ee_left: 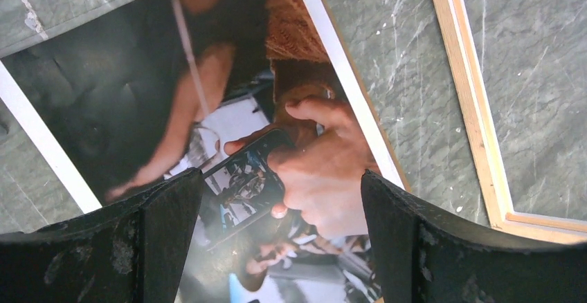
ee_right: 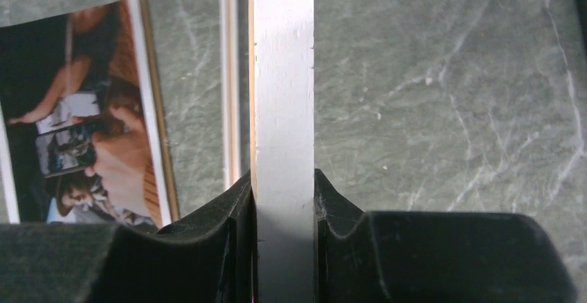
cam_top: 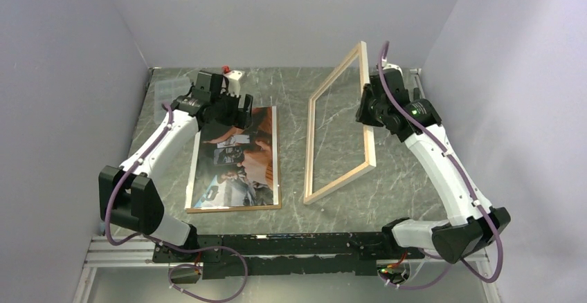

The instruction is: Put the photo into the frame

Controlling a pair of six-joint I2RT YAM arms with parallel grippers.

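My right gripper lowers the frame's raised bar down and back onto the bare tabletop next and releases it, because the frame still stands tilted.
The photo [cam_top: 239, 158] lies picture side up on the table's left half, on a brown backing board whose edge [cam_top: 235, 209] shows along its near side. My left gripper [cam_top: 232, 113] hovers open over the photo's far end, and the wrist view shows the print [ee_left: 208, 95] between the spread fingers [ee_left: 280, 241]. The frame [cam_top: 309, 144] stands tilted on its left long rail, with the right rail raised. My right gripper [cam_top: 365, 113] is shut on that raised rail [ee_right: 282, 75], both jaws pressed against it [ee_right: 284, 241]. The photo [ee_right: 76, 123] also shows at the left of the right wrist view.
A small white block with a red top [cam_top: 234, 75] sits at the back of the left gripper, as part of the arm. The frame's lower rail [ee_left: 471, 109] lies just right of the photo. Grey walls close in on both sides and the back.
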